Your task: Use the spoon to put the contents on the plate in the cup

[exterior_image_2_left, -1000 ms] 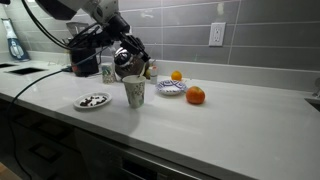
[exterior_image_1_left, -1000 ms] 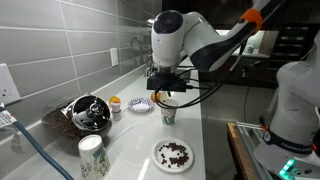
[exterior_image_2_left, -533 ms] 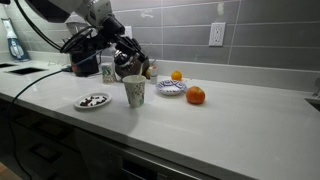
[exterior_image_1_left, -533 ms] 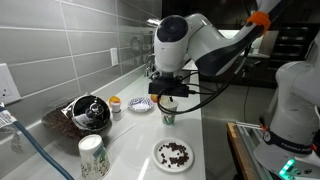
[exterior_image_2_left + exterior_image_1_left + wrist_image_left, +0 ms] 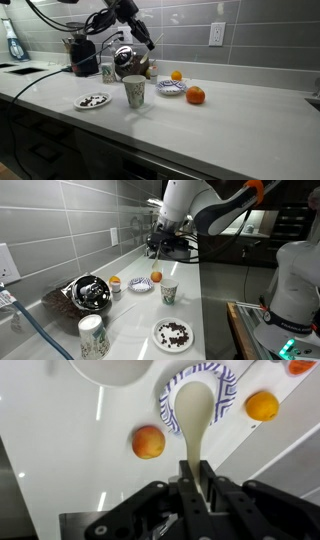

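The gripper turns, lowers over the gap and releases the spoon's handle next, as bare counter shows between the metal pot and the white plate [image 5: 160, 340].
The gripper [image 5: 162, 244] is raised high above the counter, up and back from the cup; it also shows in an exterior view [image 5: 141, 31]. In the wrist view the gripper [image 5: 195, 481] is shut on the handle of the pale cream spoon [image 5: 193, 408], whose bowl points away and looks empty. The short patterned cup [image 5: 169, 293] [image 5: 134, 92] stands upright on the counter. The white plate [image 5: 160, 340] [image 5: 80, 103] with the dark brown contents [image 5: 176, 333] [image 5: 94, 99] lies in front of the cup.
A small blue-patterned plate [image 5: 226, 376] [image 5: 171, 88] lies below the spoon, with an orange fruit [image 5: 148, 441] [image 5: 195, 95] and another [image 5: 262, 406] [image 5: 176, 75] beside it. A tall white-green cup [image 5: 92, 337], a jar of dark beans [image 5: 90, 292] and a tiny orange-topped container [image 5: 116, 283] stand near the wall.
The gripper with the spoon has risen from just above the cup and moved up and back toward the wall. Cup and plates have not moved.
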Controlling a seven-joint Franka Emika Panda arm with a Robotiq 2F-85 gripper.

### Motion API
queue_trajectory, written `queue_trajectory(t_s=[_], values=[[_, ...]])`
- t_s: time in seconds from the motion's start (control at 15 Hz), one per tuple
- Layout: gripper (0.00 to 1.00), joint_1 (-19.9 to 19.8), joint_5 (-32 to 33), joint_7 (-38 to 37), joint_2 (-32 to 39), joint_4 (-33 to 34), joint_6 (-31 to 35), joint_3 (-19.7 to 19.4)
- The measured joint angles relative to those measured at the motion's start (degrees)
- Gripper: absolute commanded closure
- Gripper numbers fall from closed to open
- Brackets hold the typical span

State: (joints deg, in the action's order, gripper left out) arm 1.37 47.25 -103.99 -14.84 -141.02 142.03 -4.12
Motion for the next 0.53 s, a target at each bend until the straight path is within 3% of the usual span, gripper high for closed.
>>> queue_trajectory(t_s=[0.27,0.4,0.47,0.53], values=[[0.97,3.39,-15.90,18.69,2.16,2.16,8.73,-6.59],[0.97,8.42,-25.14,27.27,5.13,3.56,11.62,-10.64],[0.87,11.88,-29.63,30.79,6.71,4.09,12.78,-12.91],[0.87,15.70,-34.06,34.02,8.17,4.45,13.56,-15.10]])
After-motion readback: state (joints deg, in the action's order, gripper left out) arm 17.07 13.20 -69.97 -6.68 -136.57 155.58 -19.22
